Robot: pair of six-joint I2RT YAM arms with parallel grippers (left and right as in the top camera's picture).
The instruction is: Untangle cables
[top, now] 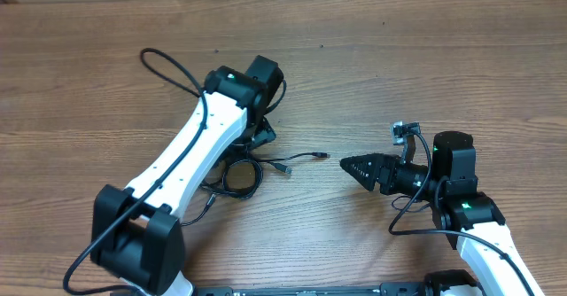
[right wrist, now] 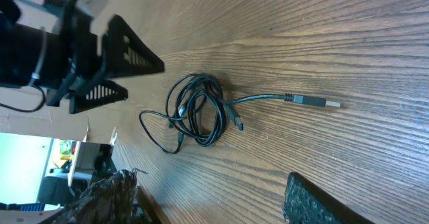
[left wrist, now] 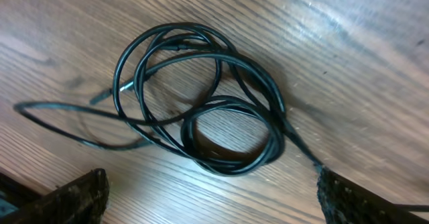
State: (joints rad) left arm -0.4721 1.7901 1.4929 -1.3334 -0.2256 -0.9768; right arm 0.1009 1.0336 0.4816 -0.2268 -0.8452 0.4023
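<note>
The coiled cable pieces are just below my left gripper's open fingers, so I will next lower it onto the bundle point(right wrist: 194, 110) and close around the pieces gathered there.
The cables point(top: 237, 176) are thin black cords coiled in a tangled bundle on the wooden table. One end with a silver plug point(top: 322, 156) trails right, and a shorter plug end point(top: 284, 167) lies beside it. My left gripper point(top: 258, 139) hangs open just above the bundle. The left wrist view shows the coil point(left wrist: 201, 110) ahead of the left gripper point(left wrist: 214, 200), with one strand passing by its right finger. My right gripper point(top: 354, 166) is open, turned on its side, right of the plug tip. The right wrist view shows the bundle point(right wrist: 194, 110) and plug point(right wrist: 322, 103) ahead of the right gripper point(right wrist: 214, 200).
The left arm point(top: 190, 150) stretches from the front left over the bundle and hides part of it. Its own thicker black wire point(top: 168, 66) loops out at the back left. The wooden table point(top: 425, 57) fills the view.
</note>
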